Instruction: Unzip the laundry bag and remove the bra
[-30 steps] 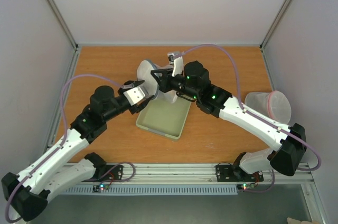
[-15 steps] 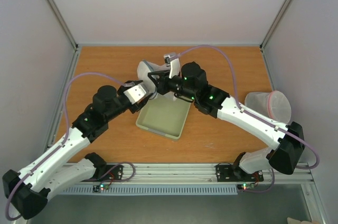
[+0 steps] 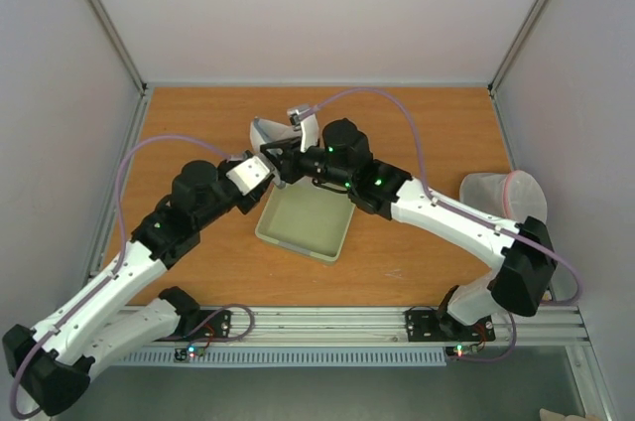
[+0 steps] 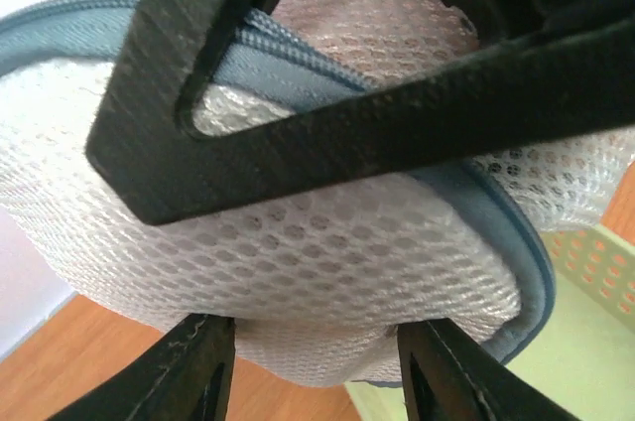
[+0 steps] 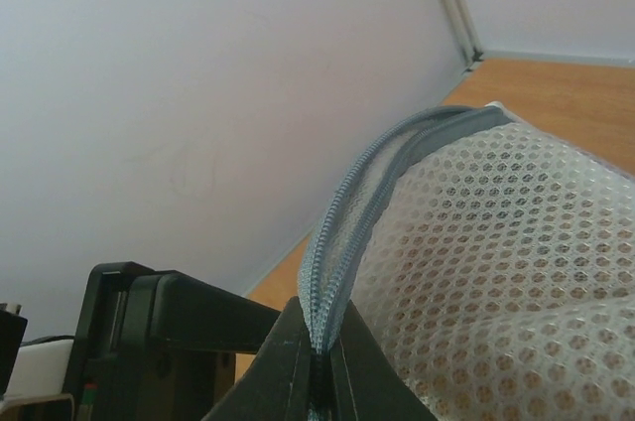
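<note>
The bag is held up high, so the robot's right gripper should lower the bag's zip band toward the table [image 3: 245, 225] beside the tray below it and let go.
The laundry bag [image 3: 265, 133], white mesh with a grey zip band, is held up above the table behind the tray's far left corner. My left gripper [image 3: 269, 169] is shut on its lower mesh edge; the left wrist view shows the mesh [image 4: 327, 252] bulging between the fingers [image 4: 193, 371]. My right gripper [image 3: 280, 155] is shut on the zip band [image 5: 367, 193], pinching it between its fingertips [image 5: 288, 351]. The right gripper's black fingers cross the top of the left wrist view [image 4: 377, 133]. The bra is not visible in any view.
The pale green tray [image 3: 298, 242] lies on the wooden table just in front of both grippers; it also shows in the left wrist view [image 4: 595, 272]. A translucent round bag with a pink rim [image 3: 501, 198] lies at the right edge. Walls enclose the table.
The right gripper and the bag have shifted left and slightly toward the front. The left gripper has followed a little left, still holding the bag.
</note>
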Controlling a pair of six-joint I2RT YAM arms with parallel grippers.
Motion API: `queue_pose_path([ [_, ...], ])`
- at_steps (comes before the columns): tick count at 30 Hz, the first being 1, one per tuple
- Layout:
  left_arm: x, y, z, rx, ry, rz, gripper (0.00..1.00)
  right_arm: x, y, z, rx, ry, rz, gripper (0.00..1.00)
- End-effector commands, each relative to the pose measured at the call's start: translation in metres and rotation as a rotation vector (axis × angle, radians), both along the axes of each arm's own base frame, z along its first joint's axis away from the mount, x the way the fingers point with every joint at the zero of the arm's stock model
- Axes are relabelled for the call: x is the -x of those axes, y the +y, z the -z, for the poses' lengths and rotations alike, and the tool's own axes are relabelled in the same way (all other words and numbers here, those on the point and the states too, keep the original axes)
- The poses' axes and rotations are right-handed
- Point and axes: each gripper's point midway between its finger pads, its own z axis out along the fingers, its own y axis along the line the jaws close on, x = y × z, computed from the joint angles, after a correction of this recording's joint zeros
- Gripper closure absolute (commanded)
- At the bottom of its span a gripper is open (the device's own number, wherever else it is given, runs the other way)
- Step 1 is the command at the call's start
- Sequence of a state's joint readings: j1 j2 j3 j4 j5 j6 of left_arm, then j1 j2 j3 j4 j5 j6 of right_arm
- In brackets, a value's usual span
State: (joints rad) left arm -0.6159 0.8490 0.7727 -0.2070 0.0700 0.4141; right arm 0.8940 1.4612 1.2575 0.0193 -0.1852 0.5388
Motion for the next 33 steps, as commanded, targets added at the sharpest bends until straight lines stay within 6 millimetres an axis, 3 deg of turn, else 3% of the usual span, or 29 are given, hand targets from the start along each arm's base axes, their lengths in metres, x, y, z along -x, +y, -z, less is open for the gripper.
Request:
queue_pose_path([
  [1,0.002,0.019,-0.042,0.073,-0.063,-0.068,0.53,0.019,0.029,-0.034,-0.115,-0.076,-0.134,0.99],
  [5,0.006,0.055,-0.040,0.090,-0.014,-0.198,0.48,0.013,0.051,-0.025,-0.147,-0.061,-0.177,0.99],
  [10,0.008,0.109,0.006,0.110,0.177,-0.451,0.45,0.003,0.089,-0.009,-0.191,-0.014,-0.259,0.99],
  [14,0.014,0.132,0.037,0.157,0.304,-0.586,0.40,-0.011,0.115,0.037,-0.146,0.085,-0.273,0.99],
  [18,0.016,0.135,0.043,0.214,0.340,-0.615,0.39,-0.021,0.123,0.102,-0.029,0.182,-0.243,0.99],
  [20,0.016,0.134,0.045,0.223,0.348,-0.614,0.39,-0.023,0.120,0.128,0.042,0.208,-0.224,0.99],
  [23,0.016,0.128,0.052,0.232,0.374,-0.588,0.39,-0.023,0.106,0.149,0.135,0.207,-0.182,0.99],
  [27,0.016,0.117,0.064,0.256,0.422,-0.547,0.38,-0.024,0.077,0.155,0.223,0.171,-0.114,0.99],
  [33,0.019,0.089,0.070,0.322,0.486,-0.411,0.38,-0.043,0.011,0.162,0.272,0.186,0.018,0.99],
])
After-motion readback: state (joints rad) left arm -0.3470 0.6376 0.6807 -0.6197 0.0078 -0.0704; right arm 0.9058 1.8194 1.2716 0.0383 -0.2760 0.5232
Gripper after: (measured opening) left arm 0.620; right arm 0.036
